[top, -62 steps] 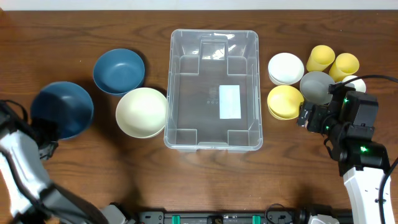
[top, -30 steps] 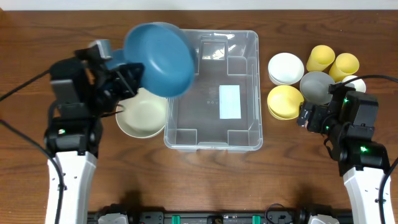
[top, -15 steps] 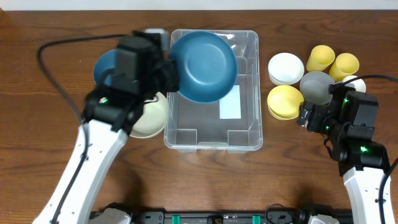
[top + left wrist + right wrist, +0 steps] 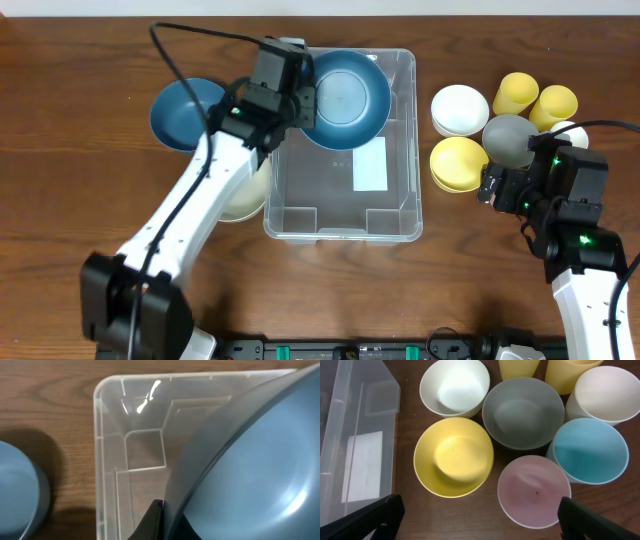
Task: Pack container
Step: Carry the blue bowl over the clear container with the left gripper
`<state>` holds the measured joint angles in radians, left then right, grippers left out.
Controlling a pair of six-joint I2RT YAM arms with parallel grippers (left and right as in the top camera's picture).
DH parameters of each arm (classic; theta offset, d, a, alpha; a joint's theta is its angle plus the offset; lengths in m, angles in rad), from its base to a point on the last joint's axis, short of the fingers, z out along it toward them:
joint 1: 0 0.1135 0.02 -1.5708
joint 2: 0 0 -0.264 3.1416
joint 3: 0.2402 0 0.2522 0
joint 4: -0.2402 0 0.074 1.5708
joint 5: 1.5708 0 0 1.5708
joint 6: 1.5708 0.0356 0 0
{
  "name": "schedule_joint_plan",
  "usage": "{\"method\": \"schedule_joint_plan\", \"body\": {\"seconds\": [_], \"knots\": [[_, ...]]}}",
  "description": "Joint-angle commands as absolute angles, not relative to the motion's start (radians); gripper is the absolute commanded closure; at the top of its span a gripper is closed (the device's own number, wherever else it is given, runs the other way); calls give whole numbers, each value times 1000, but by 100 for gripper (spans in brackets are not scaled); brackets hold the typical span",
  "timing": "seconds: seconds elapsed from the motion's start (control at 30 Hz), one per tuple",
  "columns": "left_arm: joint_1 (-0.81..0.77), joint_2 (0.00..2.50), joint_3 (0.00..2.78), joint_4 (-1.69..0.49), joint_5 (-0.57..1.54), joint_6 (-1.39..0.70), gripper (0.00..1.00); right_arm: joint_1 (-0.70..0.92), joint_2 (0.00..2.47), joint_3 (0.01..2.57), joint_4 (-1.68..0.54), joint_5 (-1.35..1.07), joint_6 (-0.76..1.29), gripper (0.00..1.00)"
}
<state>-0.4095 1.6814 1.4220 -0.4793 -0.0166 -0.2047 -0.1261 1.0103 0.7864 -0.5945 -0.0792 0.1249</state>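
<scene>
The dark blue bowl point(image 4: 345, 98) goes down onto the far half of the container's bottom next, as the container is empty below it. My left gripper then releases the bowl's rim.
The clear plastic container point(image 4: 342, 210) with a white label stands mid-table; it also shows in the left wrist view point(image 4: 112, 460) and the right wrist view point(image 4: 355, 435). My left gripper point(image 4: 303, 100) is shut on the rim of a dark blue bowl point(image 4: 345, 98) and holds it over the container's far end; in the left wrist view the bowl point(image 4: 250, 470) fills the right side. My right gripper point(image 4: 477, 525) is open and empty, hovering over a yellow bowl point(image 4: 453, 456) and a pink cup point(image 4: 534, 491) right of the container.
A second blue bowl point(image 4: 180, 112) and a cream bowl point(image 4: 238, 200) lie left of the container. On the right are a white bowl point(image 4: 459, 108), grey bowl point(image 4: 522, 412), two yellow cups point(image 4: 535, 97), a white cup point(image 4: 602, 392) and a teal cup point(image 4: 590, 450).
My left arm has carried the blue bowl from the far left up and rightwards, and it now hangs over the container's far end. The right arm has not moved.
</scene>
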Motion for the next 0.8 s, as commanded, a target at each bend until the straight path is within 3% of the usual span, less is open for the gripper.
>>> {"method": "schedule_joint_plan", "body": {"seconds": [0.0,0.77], "knots": [[-412,1708,1451,-449,-38,-191,94,-130,1007,799,-596,-86,118,1],[-476,1876,1451,-356,-80,-191,94,-130,1007,799,-596,-86,118,1]]}}
